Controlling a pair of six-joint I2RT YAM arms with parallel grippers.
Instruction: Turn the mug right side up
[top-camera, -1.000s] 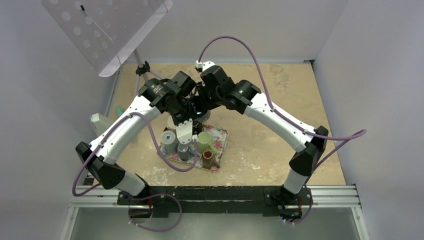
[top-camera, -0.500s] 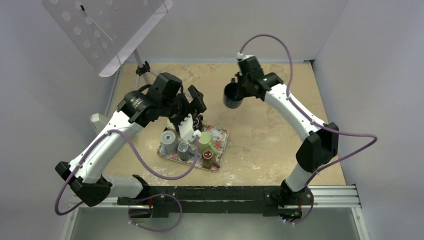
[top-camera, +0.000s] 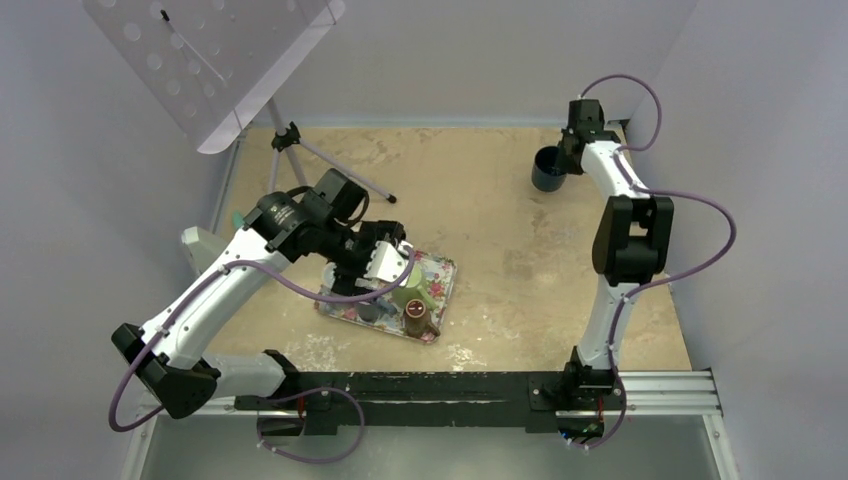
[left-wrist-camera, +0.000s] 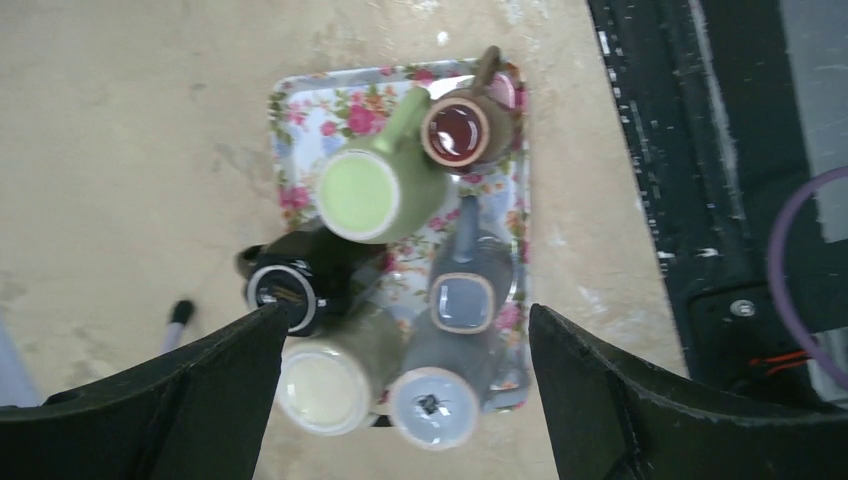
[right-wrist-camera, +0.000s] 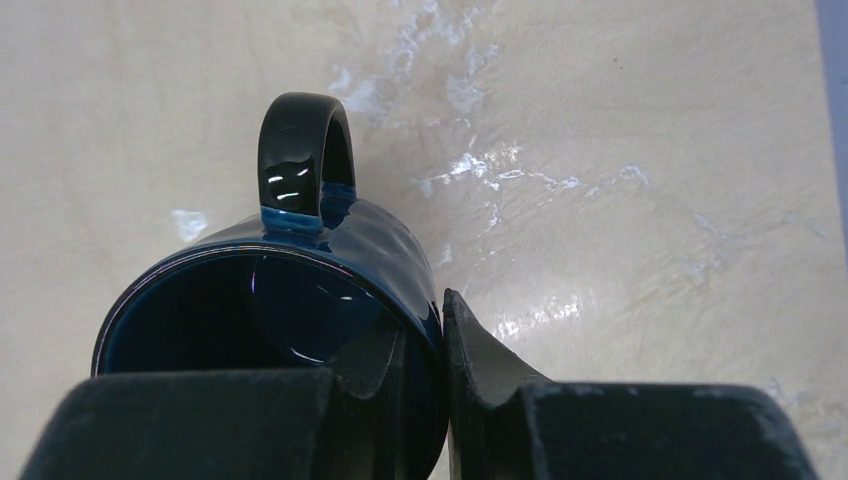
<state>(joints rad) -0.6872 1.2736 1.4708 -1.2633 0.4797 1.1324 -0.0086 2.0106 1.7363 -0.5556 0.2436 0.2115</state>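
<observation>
The dark blue mug's (top-camera: 546, 168) opening already faces up, so my right gripper needs to ease down to the table beneath it and open to let go of the mug's rim.
A dark blue mug (top-camera: 546, 168) is at the far right of the table, mouth up, handle pointing away from the wrist. My right gripper (top-camera: 566, 158) is shut on its rim. In the right wrist view one finger is inside the blue mug (right-wrist-camera: 375, 245) and the other outside, with the right gripper (right-wrist-camera: 432, 345) pinching the wall. Whether the mug rests on the table I cannot tell. My left gripper (top-camera: 385, 262) hangs open and empty over the floral tray (top-camera: 443, 278). The left gripper (left-wrist-camera: 405, 315) looks down on several upside-down mugs.
On the floral tray (left-wrist-camera: 300, 110) stand a green mug (left-wrist-camera: 375, 190), a brown one (left-wrist-camera: 462, 130), a grey one (left-wrist-camera: 462, 300), a cream one (left-wrist-camera: 322, 390) and a black one (left-wrist-camera: 285, 290). A tripod (top-camera: 290, 135) with a perforated white panel (top-camera: 210, 60) stands back left. Walls close in on the right.
Both grippers met above the tray a second ago. The left one let go and drew back over the tray. The right one shut on the blue mug and carried it to the far right corner.
</observation>
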